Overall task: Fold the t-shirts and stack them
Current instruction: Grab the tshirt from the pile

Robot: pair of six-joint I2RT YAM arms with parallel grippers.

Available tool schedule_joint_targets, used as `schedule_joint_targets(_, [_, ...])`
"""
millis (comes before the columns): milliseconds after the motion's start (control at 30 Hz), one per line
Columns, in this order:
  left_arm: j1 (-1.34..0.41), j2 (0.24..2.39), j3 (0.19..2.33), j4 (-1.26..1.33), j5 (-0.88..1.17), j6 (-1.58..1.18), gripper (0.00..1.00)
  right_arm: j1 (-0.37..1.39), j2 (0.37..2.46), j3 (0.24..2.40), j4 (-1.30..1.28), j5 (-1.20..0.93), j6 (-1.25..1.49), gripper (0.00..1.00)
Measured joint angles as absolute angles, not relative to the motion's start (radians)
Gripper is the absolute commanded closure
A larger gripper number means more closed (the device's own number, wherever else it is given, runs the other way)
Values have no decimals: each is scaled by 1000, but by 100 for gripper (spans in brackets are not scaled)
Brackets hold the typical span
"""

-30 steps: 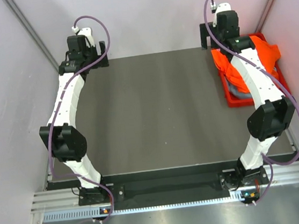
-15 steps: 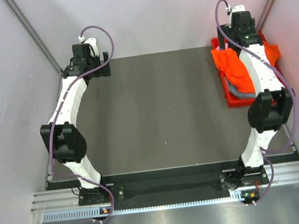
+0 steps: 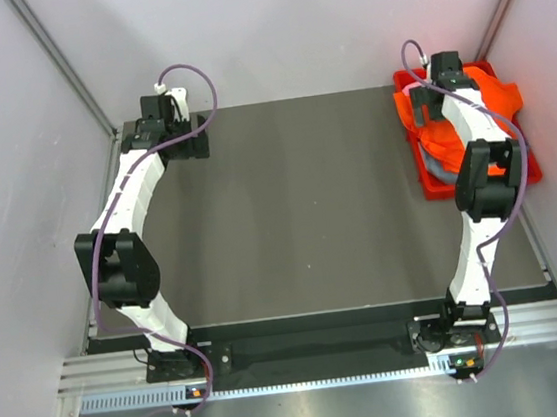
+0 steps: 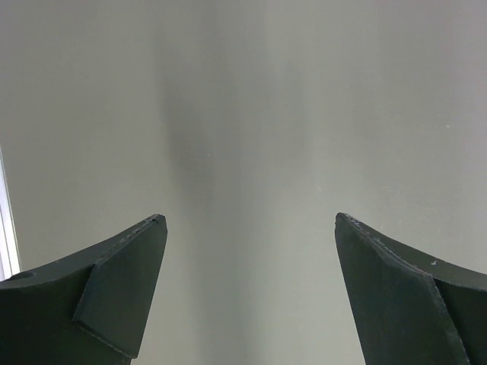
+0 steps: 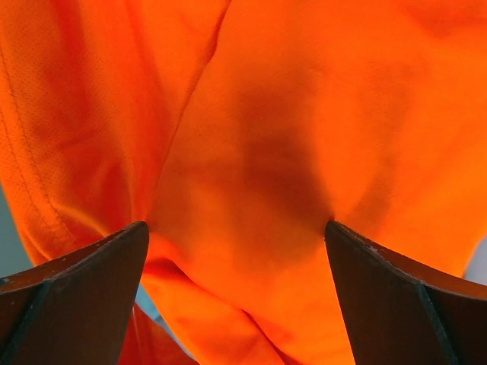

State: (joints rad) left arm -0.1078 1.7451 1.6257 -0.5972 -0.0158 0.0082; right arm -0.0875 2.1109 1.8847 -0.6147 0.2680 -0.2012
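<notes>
My right gripper will stay low in the bin and close its fingers on the cloth between them, since orange cloth already lies between the open fingers.
A bright orange shirt lies crumpled in the red bin at the back right, over a grey-blue shirt. My right gripper is down in the bin, open, its fingertips pressing into the orange shirt, which fills the right wrist view. A sliver of the grey-blue shirt shows beneath. My left gripper is open and empty at the table's back left corner, facing down at the dark table mat.
The dark table mat spreads between the arms. Pale walls close in at the back and both sides. The red bin sits against the right wall.
My right gripper has moved right and down into the orange shirt. My left arm has dropped lower at the back left corner.
</notes>
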Motion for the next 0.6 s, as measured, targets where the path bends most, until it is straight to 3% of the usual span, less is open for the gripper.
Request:
schedule_joint_targets(100, [-108,1740,1625,-597,-15,10,4,-87,2134,1886,-614,268,-210,14])
schedule_joint_targets(133, [-108,1740,1625,-597,-16,10,4,-87,2139,1887,-614,269,-213,32])
schedule_joint_targets(200, [-108,1739,1622,-596,-15,11,4,-88,2143,1887,-614,268,-223,56])
schedule_joint_targets(233, [-108,1739,1620,-596,-15,11,4,-87,2143,1887,-614,270,-224,74])
schedule_joint_targets(333, [-108,1739,1615,-597,-15,11,4,-87,2143,1887,-609,278,-219,100])
schedule_joint_targets(600, [-110,1740,1613,-594,20,9,5,-60,2072,1885,-613,287,-220,100])
